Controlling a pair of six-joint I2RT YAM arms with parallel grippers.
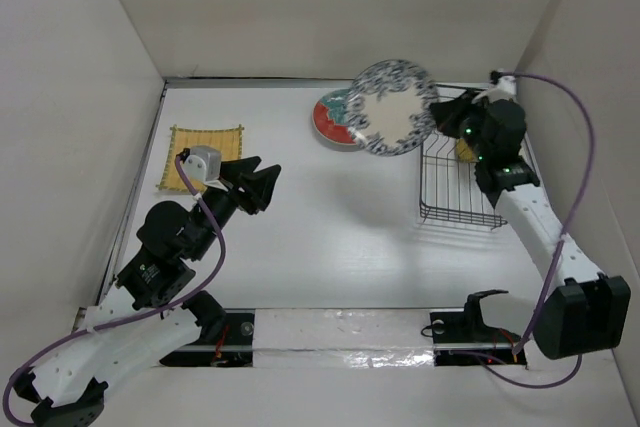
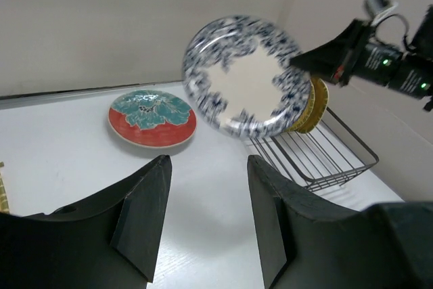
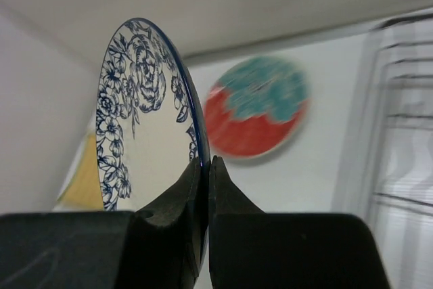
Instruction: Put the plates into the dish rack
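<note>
The floral plate (image 1: 393,107) goes down into the slots (image 1: 449,157) beside the yellow woven plate next as my right gripper turns over the rack; those wires stand empty.
My right gripper (image 1: 436,112) is shut on the rim of the blue-and-white floral plate (image 1: 393,107) and holds it in the air, tilted, left of the black wire dish rack (image 1: 455,182). The plate shows edge-on in the right wrist view (image 3: 145,106) and face-on in the left wrist view (image 2: 247,86). A yellow woven plate (image 2: 312,106) stands inside the rack. The red-rimmed teal plate (image 1: 335,122) lies flat on the table, partly under the raised plate. A square yellow woven plate (image 1: 205,152) lies at far left. My left gripper (image 1: 268,179) is open and empty, right of that square plate.
White walls close in the table on the left, back and right. The rack stands against the right wall. The right arm's purple cable (image 1: 575,107) loops out to the right of the rack. A taped white strip (image 1: 340,332) runs along the near edge.
</note>
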